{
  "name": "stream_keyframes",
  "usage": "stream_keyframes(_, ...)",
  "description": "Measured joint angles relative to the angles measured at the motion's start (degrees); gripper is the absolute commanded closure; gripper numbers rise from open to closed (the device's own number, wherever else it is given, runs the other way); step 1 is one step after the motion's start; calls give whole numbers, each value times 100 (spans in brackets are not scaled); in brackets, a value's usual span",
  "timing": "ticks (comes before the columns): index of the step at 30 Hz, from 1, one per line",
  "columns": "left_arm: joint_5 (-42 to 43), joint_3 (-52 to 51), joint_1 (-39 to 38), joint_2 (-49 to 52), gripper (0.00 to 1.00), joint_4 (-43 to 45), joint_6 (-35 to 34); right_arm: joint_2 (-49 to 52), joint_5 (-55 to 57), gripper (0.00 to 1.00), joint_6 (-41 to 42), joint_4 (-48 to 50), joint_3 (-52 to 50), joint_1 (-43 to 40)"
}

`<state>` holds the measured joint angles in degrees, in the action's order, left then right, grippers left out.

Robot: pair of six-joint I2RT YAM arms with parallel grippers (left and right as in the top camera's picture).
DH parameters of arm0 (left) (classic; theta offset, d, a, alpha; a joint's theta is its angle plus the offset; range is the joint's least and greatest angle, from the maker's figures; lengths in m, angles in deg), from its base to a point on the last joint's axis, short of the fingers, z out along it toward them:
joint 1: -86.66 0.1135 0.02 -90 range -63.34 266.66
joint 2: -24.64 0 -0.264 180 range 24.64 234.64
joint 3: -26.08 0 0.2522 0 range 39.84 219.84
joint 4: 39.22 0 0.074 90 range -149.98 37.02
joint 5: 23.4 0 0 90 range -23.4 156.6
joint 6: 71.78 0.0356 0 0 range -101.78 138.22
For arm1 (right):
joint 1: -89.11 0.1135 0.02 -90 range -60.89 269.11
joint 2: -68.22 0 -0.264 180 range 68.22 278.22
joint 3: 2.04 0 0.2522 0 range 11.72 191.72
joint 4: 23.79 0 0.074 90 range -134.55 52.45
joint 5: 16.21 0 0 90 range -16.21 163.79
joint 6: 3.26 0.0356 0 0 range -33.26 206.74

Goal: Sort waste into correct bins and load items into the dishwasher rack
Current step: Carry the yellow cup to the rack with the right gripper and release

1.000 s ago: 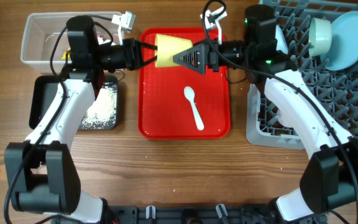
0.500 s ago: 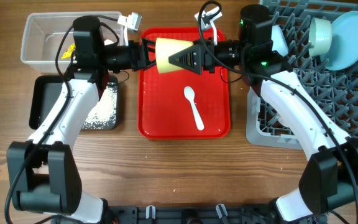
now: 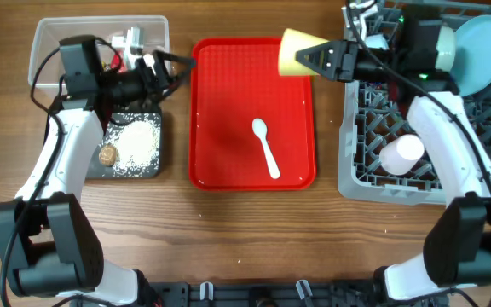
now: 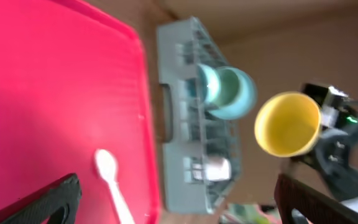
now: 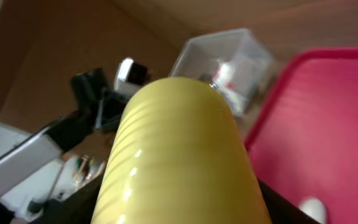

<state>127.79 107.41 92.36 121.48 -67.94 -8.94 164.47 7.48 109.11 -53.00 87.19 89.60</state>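
Observation:
The yellow cup point(image 3: 297, 53) should next go back across the rack and down onto the open slots beside the white cup at the rack's near end, lowered by my right gripper.
A yellow cup point(image 3: 297, 53) lies on its side in the air over the red tray's point(image 3: 228, 102) far right corner, and my right gripper point(image 3: 315, 56) is shut on it, beside the grey dishwasher rack point(image 3: 348, 175). In the right wrist view the cup point(image 5: 179, 149) fills the frame between the fingers. My left gripper point(image 3: 162, 66) stands open and holds nothing at the tray's far left edge. In its wrist view the fingertips point(image 4: 51, 202) are spread wide, with the cup point(image 4: 288, 124) far off. A white spoon point(image 3: 265, 147) lies on the tray.
The rack holds a teal bowl point(image 3: 440, 44), a teal plate point(image 3: 482, 53) and a white cup point(image 3: 401, 153). A black bin point(image 3: 143, 173) with white scraps and a brown piece point(image 3: 107, 155) sits left of the tray. A clear bin point(image 3: 49, 51) stands behind it.
The left gripper has opened, let go of the yellow cup and drawn back to the left. The right gripper has carried the cup right, toward the rack.

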Motion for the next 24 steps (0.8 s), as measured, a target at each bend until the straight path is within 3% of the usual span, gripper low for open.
stream_keyframes(4,-1532,0,0,0,0,-822,293,-780,1696,57,-743,-1464,-11,-350)
stream_keyframes(11,-2643,0,0,0,0,-949,337,-2516,5460,55,-1025,-3600,2,-459)
stream_keyframes(16,-2719,0,0,0,0,-1027,358,-2509,6371,57,-898,-4433,-2,-1513)
stream_keyframes(22,-2804,0,0,0,0,-1211,358,-2297,6555,59,-898,-4586,-2,-3248)
stream_keyframes(24,-2828,0,0,0,0,-1213,358,-2140,6551,59,-898,-4627,0,-3381)
